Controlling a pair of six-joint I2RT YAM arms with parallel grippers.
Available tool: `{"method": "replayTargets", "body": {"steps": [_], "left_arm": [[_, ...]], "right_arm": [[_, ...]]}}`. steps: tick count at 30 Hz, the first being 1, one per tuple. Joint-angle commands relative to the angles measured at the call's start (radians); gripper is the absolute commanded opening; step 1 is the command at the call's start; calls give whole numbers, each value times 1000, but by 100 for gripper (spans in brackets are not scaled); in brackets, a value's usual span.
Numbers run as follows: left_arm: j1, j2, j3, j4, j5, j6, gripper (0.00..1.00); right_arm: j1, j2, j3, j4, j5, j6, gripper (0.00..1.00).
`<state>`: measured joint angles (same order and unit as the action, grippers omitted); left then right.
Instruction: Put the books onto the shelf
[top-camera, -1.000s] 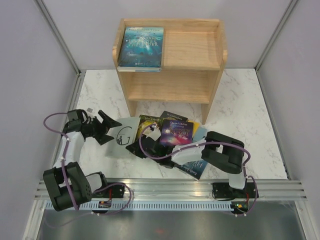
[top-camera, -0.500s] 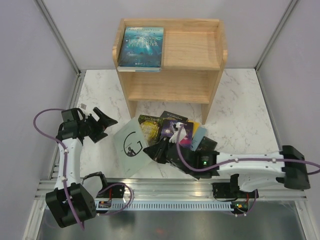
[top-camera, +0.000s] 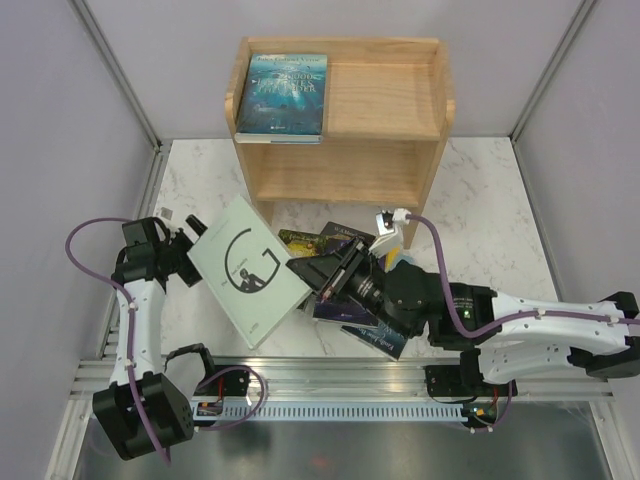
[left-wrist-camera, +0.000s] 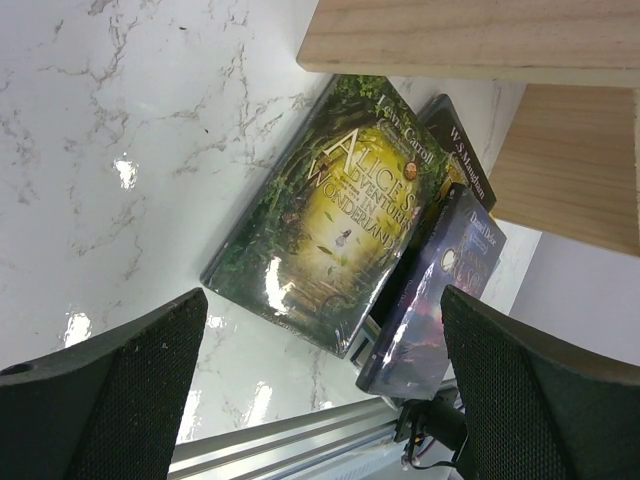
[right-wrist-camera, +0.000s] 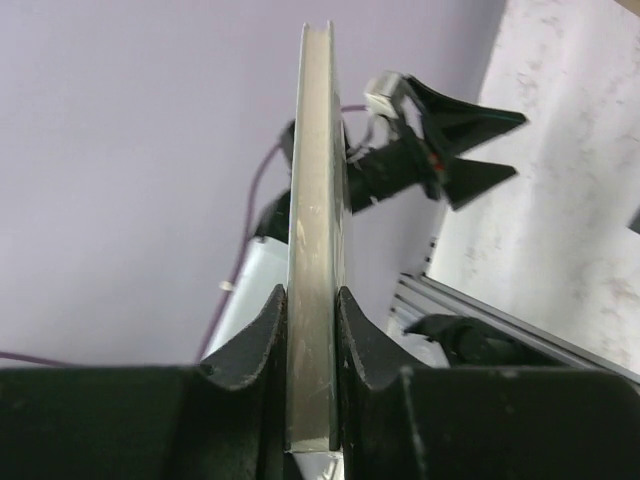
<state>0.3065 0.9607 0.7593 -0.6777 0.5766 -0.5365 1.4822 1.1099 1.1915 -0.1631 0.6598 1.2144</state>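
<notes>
I will next carry the pale green book outward in my right gripper and release it onto the blue book's cover (top-camera: 284, 95), which lies bare outward of that gripper.
A pale green book with a big black "G" (top-camera: 248, 268) hangs tilted above the table's left half. My right gripper (top-camera: 322, 276) is shut on its right edge. In the right wrist view that book (right-wrist-camera: 315, 180) stands edge-on between my right gripper's (right-wrist-camera: 312, 305) fingers. My left gripper (top-camera: 183, 246) is open and holds nothing, just left of and partly behind the lifted book. In the left wrist view (left-wrist-camera: 320, 375) lie a green-gold book (left-wrist-camera: 330, 215), a purple book (left-wrist-camera: 440, 290) and a black one (left-wrist-camera: 462, 165). The wooden shelf (top-camera: 385, 100) stands at the back, with a blue book (top-camera: 282, 93) on its top left.
The shelf's lower tier (top-camera: 335, 175) holds nothing. More books (top-camera: 385, 340) lie under my right arm in front of the shelf. A metal rail (top-camera: 340, 375) runs along the near edge. Purple walls close in the left, right and back.
My right gripper has lifted the "G" book off the table and tilted it up to the left, with the arm stretched out. My left gripper has drawn back slightly to the left.
</notes>
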Motion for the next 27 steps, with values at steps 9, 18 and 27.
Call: {"method": "replayTargets", "body": {"steps": [9, 18, 27], "left_arm": [[3, -13, -15, 36, 25, 40, 100], [0, -17, -20, 41, 46, 38, 100], [-10, -33, -23, 46, 54, 36, 100]], "right_arm": [[-62, 159, 636, 217, 135, -163, 0], [-293, 261, 896, 200, 368, -329, 0], [-554, 366, 875, 51, 178, -37, 0]]}}
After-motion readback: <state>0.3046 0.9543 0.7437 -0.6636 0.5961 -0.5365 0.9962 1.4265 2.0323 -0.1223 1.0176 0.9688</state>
